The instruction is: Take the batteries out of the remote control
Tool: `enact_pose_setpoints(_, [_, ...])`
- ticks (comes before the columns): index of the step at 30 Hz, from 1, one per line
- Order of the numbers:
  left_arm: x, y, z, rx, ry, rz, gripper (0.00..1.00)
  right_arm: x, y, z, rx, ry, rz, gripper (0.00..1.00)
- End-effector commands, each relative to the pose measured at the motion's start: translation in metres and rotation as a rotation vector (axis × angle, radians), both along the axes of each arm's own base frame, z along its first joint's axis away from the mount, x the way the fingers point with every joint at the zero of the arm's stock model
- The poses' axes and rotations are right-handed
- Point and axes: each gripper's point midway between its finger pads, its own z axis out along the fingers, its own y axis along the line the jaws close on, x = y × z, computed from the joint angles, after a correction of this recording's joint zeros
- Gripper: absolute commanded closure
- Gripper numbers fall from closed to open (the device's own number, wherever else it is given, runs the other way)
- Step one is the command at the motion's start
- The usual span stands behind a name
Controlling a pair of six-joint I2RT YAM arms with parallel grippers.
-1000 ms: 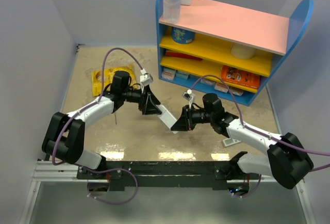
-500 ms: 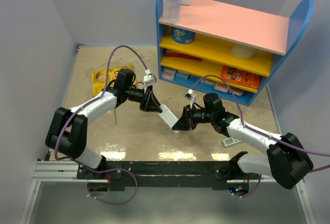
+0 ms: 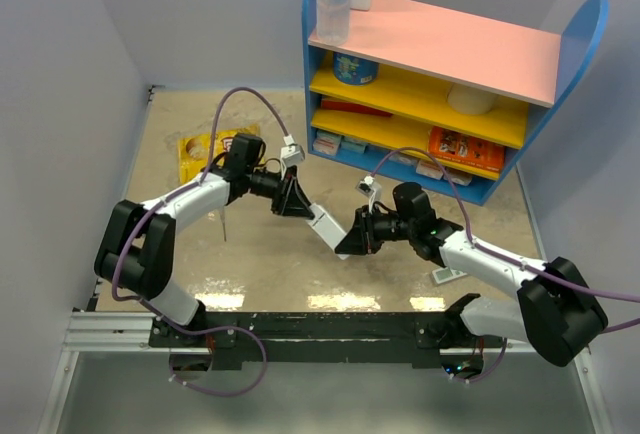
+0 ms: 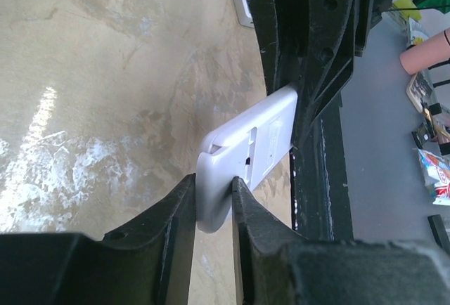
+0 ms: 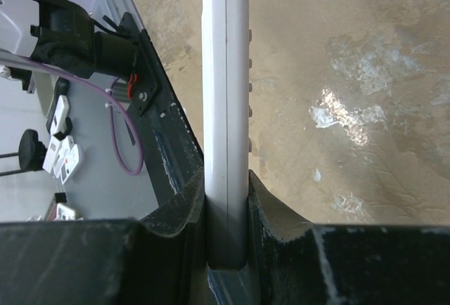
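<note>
The remote control hangs above the bare table, so it goes down and to the right in the top view next, in my right gripper.
The remote control (image 3: 325, 224) is a slim white bar held above the table between my two grippers. My left gripper (image 3: 298, 206) is shut on its upper end, and in the left wrist view the fingers pinch the remote control's (image 4: 242, 154) rounded end, plain back showing. My right gripper (image 3: 350, 241) is shut on the lower end; the right wrist view shows the remote control (image 5: 226, 108) edge-on between the fingers, small buttons along its side. The batteries are hidden.
A blue shelf unit (image 3: 450, 84) with pink and yellow boards stands at the back right, holding boxes and a can. A yellow packet (image 3: 200, 154) lies at the back left. A small white piece (image 3: 447, 276) lies under my right arm. A thin stick (image 3: 225, 226) lies left of centre.
My left gripper has closed on the remote's upper end, and the left arm has shifted a little to the right. The right gripper keeps its grip unchanged.
</note>
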Motion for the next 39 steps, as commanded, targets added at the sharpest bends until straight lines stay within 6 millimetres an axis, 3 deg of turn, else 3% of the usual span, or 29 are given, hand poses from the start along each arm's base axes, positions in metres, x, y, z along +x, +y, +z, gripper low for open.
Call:
enact_pose_setpoints(1, [0.031, 0.015, 0.001, 0.034, -0.079, 0.087, 1.00, 0.012, -0.006, 0.004, -0.020, -0.032, -0.051, 1.00])
enact_pose_setpoints(16, [0.042, 0.022, -0.027, 0.133, -0.027, 0.176, 1.00, 0.027, -0.012, -0.023, -0.109, -0.011, -0.127, 1.00])
enact_pose_setpoints(22, [0.052, 0.029, -0.050, 0.208, 0.044, 0.289, 1.00, 0.037, -0.017, -0.039, -0.166, 0.006, -0.187, 1.00])
enact_pose_setpoints(24, [0.055, 0.031, -0.054, 0.225, 0.042, 0.312, 0.89, 0.039, -0.018, -0.045, -0.181, 0.015, -0.194, 1.00])
enact_pose_setpoints(25, [0.056, 0.032, -0.053, 0.228, 0.050, 0.325, 0.79, 0.040, -0.018, -0.046, -0.186, 0.016, -0.199, 1.00])
enact_pose_setpoints(26, [0.057, 0.033, -0.053, 0.235, 0.051, 0.335, 0.61, 0.041, -0.019, -0.048, -0.193, 0.015, -0.209, 1.00])
enact_pose_setpoints(27, [0.060, 0.035, -0.054, 0.250, 0.044, 0.353, 0.54, 0.042, -0.020, -0.052, -0.204, 0.019, -0.216, 1.00])
enact_pose_setpoints(29, [0.059, 0.037, -0.053, 0.262, 0.047, 0.364, 0.47, 0.043, -0.021, -0.055, -0.211, 0.021, -0.224, 1.00])
enact_pose_setpoints(33, [0.065, 0.043, -0.050, 0.291, 0.019, 0.409, 0.42, 0.043, -0.020, -0.060, -0.204, 0.046, -0.238, 1.00])
enact_pose_setpoints(36, [0.070, 0.046, -0.036, 0.289, -0.016, 0.449, 0.37, 0.043, -0.018, -0.061, -0.170, 0.073, -0.261, 1.00])
enact_pose_setpoints(39, [0.076, 0.051, -0.015, 0.275, -0.057, 0.519, 0.13, 0.041, -0.017, -0.064, -0.151, 0.099, -0.280, 1.00])
